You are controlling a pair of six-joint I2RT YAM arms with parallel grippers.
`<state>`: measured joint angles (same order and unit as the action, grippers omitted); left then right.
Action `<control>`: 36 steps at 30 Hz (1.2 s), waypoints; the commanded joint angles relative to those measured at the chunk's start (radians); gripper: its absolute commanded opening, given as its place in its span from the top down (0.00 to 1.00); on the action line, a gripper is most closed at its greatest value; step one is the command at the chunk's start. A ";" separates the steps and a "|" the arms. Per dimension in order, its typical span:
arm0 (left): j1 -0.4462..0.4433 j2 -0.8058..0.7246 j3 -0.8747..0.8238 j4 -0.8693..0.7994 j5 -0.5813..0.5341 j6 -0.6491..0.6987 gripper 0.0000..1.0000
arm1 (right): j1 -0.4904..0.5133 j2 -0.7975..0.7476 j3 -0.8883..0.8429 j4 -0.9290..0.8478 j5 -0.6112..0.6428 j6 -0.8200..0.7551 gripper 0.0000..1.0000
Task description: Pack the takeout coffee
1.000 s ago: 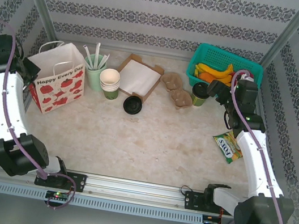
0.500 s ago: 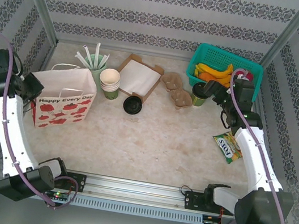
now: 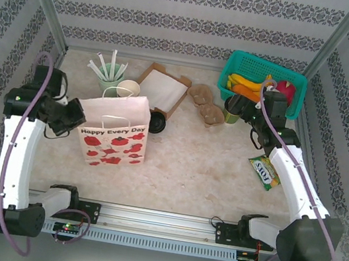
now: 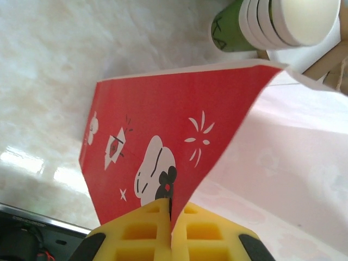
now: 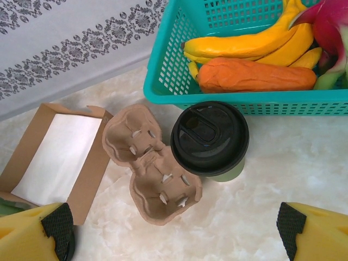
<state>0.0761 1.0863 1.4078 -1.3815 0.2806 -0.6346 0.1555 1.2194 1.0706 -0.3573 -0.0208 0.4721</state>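
Observation:
My left gripper is to shift the paper bag [image 3: 113, 130] by its edge toward the table's bare middle next and release it, as it stands far from the coffee.
The takeout coffee [image 5: 210, 137], a small green cup under a black lid, stands upright between the teal basket and the brown pulp carrier [image 5: 152, 163]. In the top view this coffee [image 3: 231, 116] sits at the back right. My right gripper [image 5: 174, 223] is open, its yellow fingers [image 5: 38, 234] spread wide just short of the cup, touching nothing. From above, the right gripper [image 3: 245, 111] hovers at the cup's right side. My left gripper [image 4: 171, 217] is shut on the edge of the red-and-white paper bag [image 4: 163, 125]. The bag [image 3: 113, 130] stands left of centre, the left gripper [image 3: 75, 117] at its left side.
A teal basket [image 3: 252, 66] of bananas and fruit is at the back right. An open cardboard box [image 3: 165, 89], a loose black lid [image 3: 157, 125], a stack of cups [image 4: 283, 22] and a mint cup of sticks [image 3: 109, 73] line the back. A snack packet [image 3: 265, 171] lies at the right.
My left arm has carried the paper bag from the far left toward the middle and nearer the front. The right gripper has edged closer over the coffee.

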 commanded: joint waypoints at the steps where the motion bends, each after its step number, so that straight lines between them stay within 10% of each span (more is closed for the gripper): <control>1: -0.104 -0.021 -0.032 0.074 -0.078 -0.174 1.00 | 0.016 -0.009 0.012 0.011 0.015 -0.005 0.02; 15: -0.519 0.112 -0.119 0.376 -0.216 -0.372 0.80 | 0.114 0.134 0.010 0.122 -0.013 0.167 0.02; 23: -0.533 0.136 -0.082 0.377 -0.135 -0.245 0.52 | 0.154 0.324 0.116 0.091 -0.050 0.318 0.02; 30: -0.523 0.025 -0.033 0.376 -0.254 -0.087 0.00 | 0.254 0.494 0.296 -0.004 -0.011 0.299 0.02; 36: -0.512 -0.016 -0.071 0.473 -0.323 -0.056 0.00 | 0.293 0.619 0.337 -0.028 0.148 0.411 0.02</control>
<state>-0.4431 1.0702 1.3422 -0.9806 0.0265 -0.7422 0.4446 1.7885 1.4002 -0.3431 0.0151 0.8124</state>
